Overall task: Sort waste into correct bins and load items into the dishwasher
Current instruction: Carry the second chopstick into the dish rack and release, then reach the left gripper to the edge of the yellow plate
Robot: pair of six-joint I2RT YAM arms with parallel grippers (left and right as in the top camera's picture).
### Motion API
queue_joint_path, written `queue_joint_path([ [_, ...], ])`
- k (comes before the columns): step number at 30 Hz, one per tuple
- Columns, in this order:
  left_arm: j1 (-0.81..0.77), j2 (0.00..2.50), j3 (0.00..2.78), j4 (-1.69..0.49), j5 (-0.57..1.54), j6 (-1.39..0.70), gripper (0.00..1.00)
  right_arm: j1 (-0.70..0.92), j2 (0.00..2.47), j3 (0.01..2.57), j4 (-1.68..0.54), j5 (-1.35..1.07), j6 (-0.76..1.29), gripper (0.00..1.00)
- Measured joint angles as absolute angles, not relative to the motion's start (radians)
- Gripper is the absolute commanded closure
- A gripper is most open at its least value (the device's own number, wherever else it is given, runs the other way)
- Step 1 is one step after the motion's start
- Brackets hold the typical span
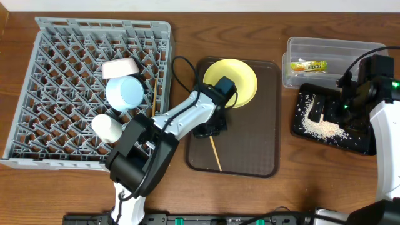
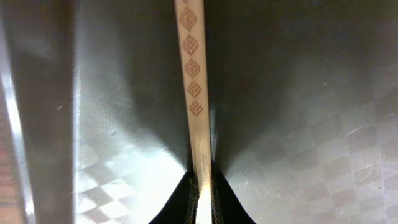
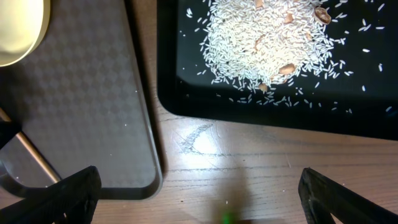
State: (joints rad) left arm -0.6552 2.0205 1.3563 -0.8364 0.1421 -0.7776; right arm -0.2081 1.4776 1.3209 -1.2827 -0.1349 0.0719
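My left gripper is next going to lift up off the tray and go over the rack's row nearest the tray (image 1: 154, 100) to let go of the chopstick, because another chopstick is already lying there.
My left gripper (image 1: 209, 129) is down on the brown serving tray (image 1: 250, 137), shut on a wooden chopstick (image 1: 215, 154). In the left wrist view the patterned chopstick (image 2: 194, 93) runs out from between the jaws (image 2: 200, 202). The yellow plate (image 1: 234, 81) sits at the tray's far end. The grey dish rack (image 1: 37, 94) holds the white bowl (image 1: 120, 67), light blue cup (image 1: 124, 92), white cup (image 1: 107, 128) and another chopstick (image 1: 152, 94). My right gripper (image 3: 202, 199) is open and empty above the table, beside the black tray (image 1: 356, 142) with rice (image 3: 267, 43).
The clear tub (image 1: 331, 44) at the back right holds the yellow-green wrapper (image 1: 309, 65). The right wrist view shows the brown tray's corner (image 3: 93, 93), the plate's edge (image 3: 18, 31) and bare wood between the two trays.
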Motion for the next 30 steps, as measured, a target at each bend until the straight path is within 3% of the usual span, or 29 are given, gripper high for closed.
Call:
queue_joint_path([
  [9, -0.565, 1.786, 1.396, -0.930, 0.147, -0.490, 0.93, -0.208, 1.478, 1.321, -1.283, -0.135, 0.072, 0.01],
  [16, -0.332, 1.522, 1.461, -0.962, 0.105, -0.117, 0.92, -0.208, 1.478, 1.321, -1.283, -0.135, 0.072, 0.01],
  [27, -0.150, 1.665, 1.461, -0.962, 0.097, 0.066, 0.92, -0.208, 1.478, 1.321, -1.283, -0.135, 0.072, 0.01],
  [30, -0.148, 1.712, 1.461, -0.962, 0.099, 0.077, 0.70, -0.208, 1.478, 1.321, -1.283, -0.135, 0.072, 0.01],
])
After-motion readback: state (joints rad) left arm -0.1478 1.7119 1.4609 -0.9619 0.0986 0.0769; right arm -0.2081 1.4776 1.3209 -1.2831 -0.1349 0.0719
